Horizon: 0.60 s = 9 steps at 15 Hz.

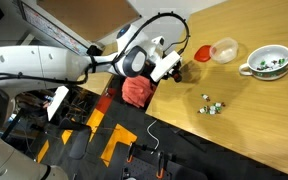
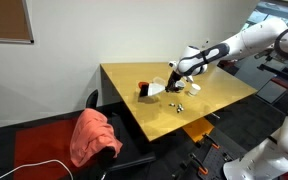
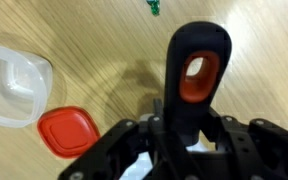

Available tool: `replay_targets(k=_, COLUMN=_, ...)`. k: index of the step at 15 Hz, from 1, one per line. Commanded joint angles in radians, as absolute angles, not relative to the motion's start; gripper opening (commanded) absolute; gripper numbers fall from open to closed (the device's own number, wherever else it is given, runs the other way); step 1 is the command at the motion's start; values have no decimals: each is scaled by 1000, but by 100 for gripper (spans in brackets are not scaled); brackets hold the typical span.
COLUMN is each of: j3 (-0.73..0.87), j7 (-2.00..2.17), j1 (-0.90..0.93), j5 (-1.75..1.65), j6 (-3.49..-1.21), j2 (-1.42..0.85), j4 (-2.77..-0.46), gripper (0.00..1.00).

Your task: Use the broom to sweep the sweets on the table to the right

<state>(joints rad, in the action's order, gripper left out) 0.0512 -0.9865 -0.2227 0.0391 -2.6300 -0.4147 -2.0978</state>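
My gripper should move down toward the sweets next, put the broom on the bare tabletop short of them and let go of the broom's handle, because that clear spot is below it.
My gripper (image 3: 189, 128) is shut on the broom's dark handle (image 3: 197, 45), which has an orange-red hanging hole. In both exterior views the gripper (image 1: 156, 62) (image 2: 176, 72) holds the broom (image 1: 170, 68) low over the table (image 1: 244, 120) near its left part. A bit of the broom's white body shows below the handle in the wrist view; the bristles are hidden there. The sweets (image 1: 212, 104) (image 2: 181, 105) lie loose on the table, apart from the broom. One green sweet (image 3: 153, 7) shows at the top of the wrist view.
A red lid (image 1: 202, 52) (image 3: 66, 131) and a clear plastic container (image 1: 224, 49) (image 3: 9, 85) lie close to the broom. A green-rimmed white cup (image 1: 269, 63) stands further along. A chair with a red cloth (image 1: 136, 92) (image 2: 94, 135) stands by the table edge.
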Motion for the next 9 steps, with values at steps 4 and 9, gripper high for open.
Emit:
replay_targets(k=4, j3=15, j7=-752, j1=-244, j5=66, j6=-2684, j2=-586, j4=-1990, gripper=12)
replay_targets(k=9, j3=-28, j7=-621, j1=-278, j5=91, j6=-2676, j2=-692, j4=-1936, gripper=12)
